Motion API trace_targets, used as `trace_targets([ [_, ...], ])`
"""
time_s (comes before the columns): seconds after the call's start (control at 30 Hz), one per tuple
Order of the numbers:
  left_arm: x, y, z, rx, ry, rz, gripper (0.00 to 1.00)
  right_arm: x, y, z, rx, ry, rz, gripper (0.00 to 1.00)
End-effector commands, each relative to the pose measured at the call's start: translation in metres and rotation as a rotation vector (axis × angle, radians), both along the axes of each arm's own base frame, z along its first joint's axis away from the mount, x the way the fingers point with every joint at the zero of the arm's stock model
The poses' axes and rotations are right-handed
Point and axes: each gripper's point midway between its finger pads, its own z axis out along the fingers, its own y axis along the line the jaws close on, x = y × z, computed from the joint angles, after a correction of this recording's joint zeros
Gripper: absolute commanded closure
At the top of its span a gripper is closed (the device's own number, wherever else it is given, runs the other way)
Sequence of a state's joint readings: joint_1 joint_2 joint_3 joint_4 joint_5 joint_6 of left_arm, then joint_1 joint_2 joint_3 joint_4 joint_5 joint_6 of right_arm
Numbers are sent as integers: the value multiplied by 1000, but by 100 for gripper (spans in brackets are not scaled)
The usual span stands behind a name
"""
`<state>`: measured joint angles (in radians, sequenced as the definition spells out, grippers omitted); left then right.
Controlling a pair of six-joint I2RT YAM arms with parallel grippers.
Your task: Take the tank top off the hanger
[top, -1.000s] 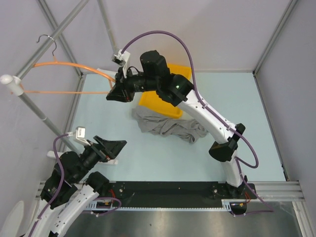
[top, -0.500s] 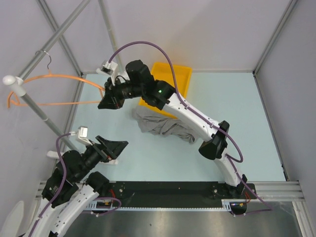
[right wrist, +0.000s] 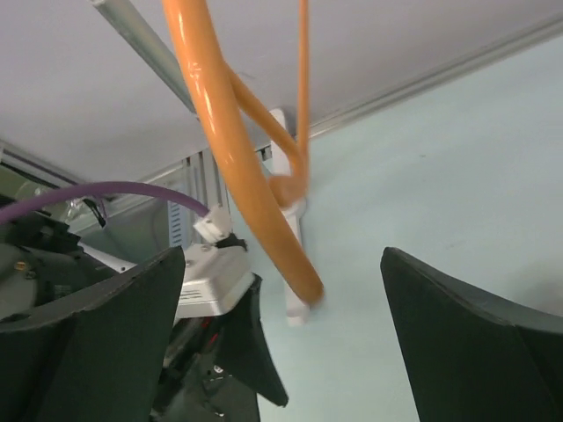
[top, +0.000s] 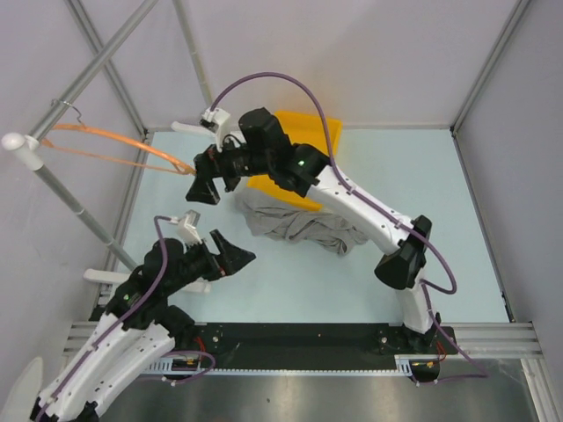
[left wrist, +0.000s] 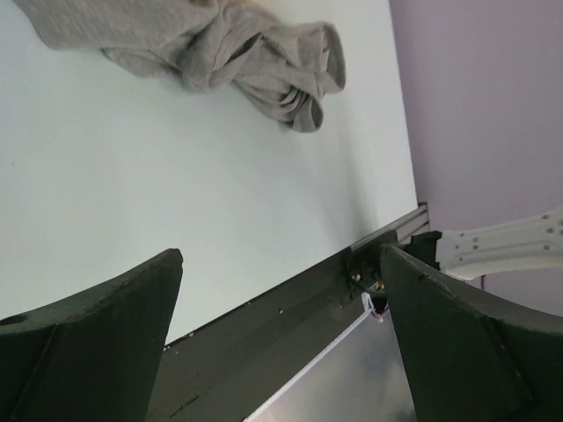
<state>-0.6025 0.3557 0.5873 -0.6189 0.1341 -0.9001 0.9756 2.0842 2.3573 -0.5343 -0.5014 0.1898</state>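
The crumpled grey tank top [top: 299, 224] beside the yellow tray lies free off the hanger [top: 114, 141], so my left gripper will next move outward across the table and go down onto it.
The grey tank top [top: 299, 227] lies crumpled on the table, off the hanger; the left wrist view shows the tank top [left wrist: 211, 44] far ahead. The orange hanger [top: 114, 141] hangs bare by its metal hook [top: 67, 108] from the rack pole. My right gripper [top: 202, 178] is open at the hanger's right end. In the right wrist view, the hanger [right wrist: 246, 193] ends loose between and ahead of my right gripper [right wrist: 281, 264]. My left gripper [top: 234, 255] is open over the table near the front left, and nothing sits in the left gripper [left wrist: 281, 264].
A yellow tray [top: 310, 130] stands at the back, partly under the right arm. Grey rack poles [top: 97, 63] cross at the left, one with a white end cap [top: 19, 146]. A white bracket [top: 104, 277] sits by the left arm. Walls enclose the table.
My right gripper has opened and let go of the hanger's end, and the hanger has swung. The left arm has reached forward and right over the table.
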Motion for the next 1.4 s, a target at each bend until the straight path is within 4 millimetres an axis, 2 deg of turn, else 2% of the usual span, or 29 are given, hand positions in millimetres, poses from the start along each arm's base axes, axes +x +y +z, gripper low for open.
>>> trace_targets([
  [0.0,14,-26,6,-4,-36,-100,0,11,-68,56,60,-18,-202,0],
  [0.07,18,-39,-5,18,-4,-135,1,20,-94,49,45,11,-297,0],
  [0.1,25,-43,-3,25,-21,-127,1,29,-122,39,30,25,-382,0],
  [0.17,25,-62,-11,78,-11,-168,1,31,-155,37,44,53,-475,0],
  [0.2,30,-69,-9,98,-33,-160,1,39,-173,29,38,65,-540,0],
  [0.23,35,-79,-17,161,-38,-141,0,37,-207,22,41,77,-606,0],
  [0.3,45,-92,-18,201,-87,-115,0,37,-241,9,47,114,-699,0],
  [0.33,51,-98,-16,226,-117,-91,0,33,-269,-5,39,127,-757,0],
  [0.37,58,-106,-35,287,-97,-96,1,28,-283,-6,54,129,-789,1],
  [0.4,65,-113,-37,303,-106,-89,1,24,-295,-9,62,135,-819,0],
  [0.43,77,-118,-29,320,-123,-52,1,16,-314,-17,71,136,-855,0],
  [0.47,87,-122,-55,407,-86,-41,1,10,-322,-22,67,146,-873,0],
  [0.5,95,-122,-60,449,-84,-18,1,7,-329,-26,67,153,-888,0],
  [0.53,107,-128,-56,478,-107,-1,0,1,-334,-28,69,153,-894,0],
  [0.57,120,-125,-59,527,-125,55,1,-7,-343,-34,62,160,-905,0],
  [0.6,128,-128,-81,594,-107,52,1,-11,-347,-36,57,165,-910,0],
  [0.63,142,-132,-75,613,-132,57,0,-14,-349,-38,56,172,-912,0],
  [0.67,149,-132,-82,637,-117,56,1,-22,-352,-43,47,183,-904,0],
  [0.7,160,-127,-100,677,-79,71,1,-26,-352,-45,47,190,-898,0],
  [0.77,174,-128,-106,687,-81,71,0,-36,-355,-45,57,201,-886,0],
  [0.83,187,-124,-121,734,-71,69,0,-41,-358,-50,56,212,-886,0],
  [1.03,208,-142,-151,789,-60,19,2,-50,-358,-51,62,200,-858,0],
  [1.1,207,-144,-164,808,-18,-5,3,-49,-358,-51,56,193,-856,0],
  [1.2,197,-145,-184,802,40,-36,15,-48,-358,-52,49,189,-853,0],
  [1.23,186,-141,-194,793,78,-49,26,-49,-358,-54,44,191,-852,0],
  [1.27,181,-141,-192,770,88,-55,31,-48,-359,-54,44,190,-858,0],
  [1.3,166,-137,-200,753,128,-85,41,-48,-360,-54,44,185,-860,0],
  [1.33,160,-140,-199,722,136,-106,48,-47,-359,-56,39,186,-861,0],
  [1.37,155,-144,-187,680,120,-123,54,-47,-360,-58,34,187,-864,0],
])
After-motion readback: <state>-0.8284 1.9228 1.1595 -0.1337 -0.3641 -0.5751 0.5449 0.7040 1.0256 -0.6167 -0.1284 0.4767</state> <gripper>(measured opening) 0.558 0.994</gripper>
